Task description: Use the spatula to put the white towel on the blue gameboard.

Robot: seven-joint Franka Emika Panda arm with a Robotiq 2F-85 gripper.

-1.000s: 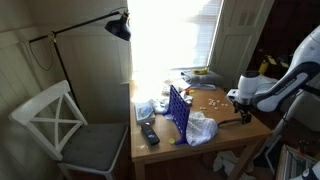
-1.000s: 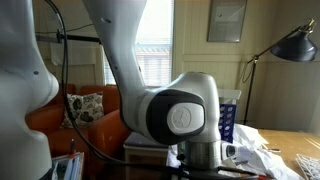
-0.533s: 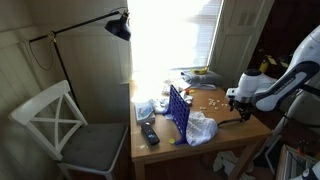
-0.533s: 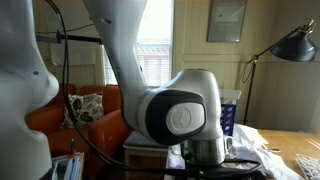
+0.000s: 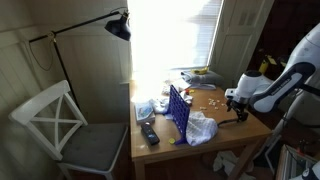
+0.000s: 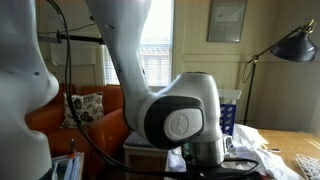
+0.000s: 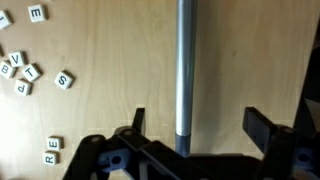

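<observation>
The spatula's silver handle already runs between my gripper's open fingers, so next the gripper moves down until they straddle the handle, then closes there.
The blue upright gameboard [image 5: 178,108] stands near the middle of the wooden table [image 5: 225,140]. The white towel [image 5: 202,128] lies crumpled right beside it. Both also show in an exterior view behind the arm: the gameboard [image 6: 229,116] and the towel [image 6: 247,140]. The spatula [image 5: 231,122] lies flat on the table, reaching from the towel towards the gripper. In the wrist view its silver handle [image 7: 184,62] runs straight up between the jaws. My gripper [image 7: 201,125] is open, with a finger on each side of the handle, not touching it. The gripper [image 5: 238,104] hovers low over the table's edge.
White letter tiles [image 7: 22,72] lie scattered on the table beside the handle. A black remote [image 5: 149,134] and clutter sit on the gameboard's other side. A white chair [image 5: 62,120] and a floor lamp [image 5: 119,27] stand beside the table.
The arm's wrist has shifted only slightly. The spatula, towel and gameboard have not moved.
</observation>
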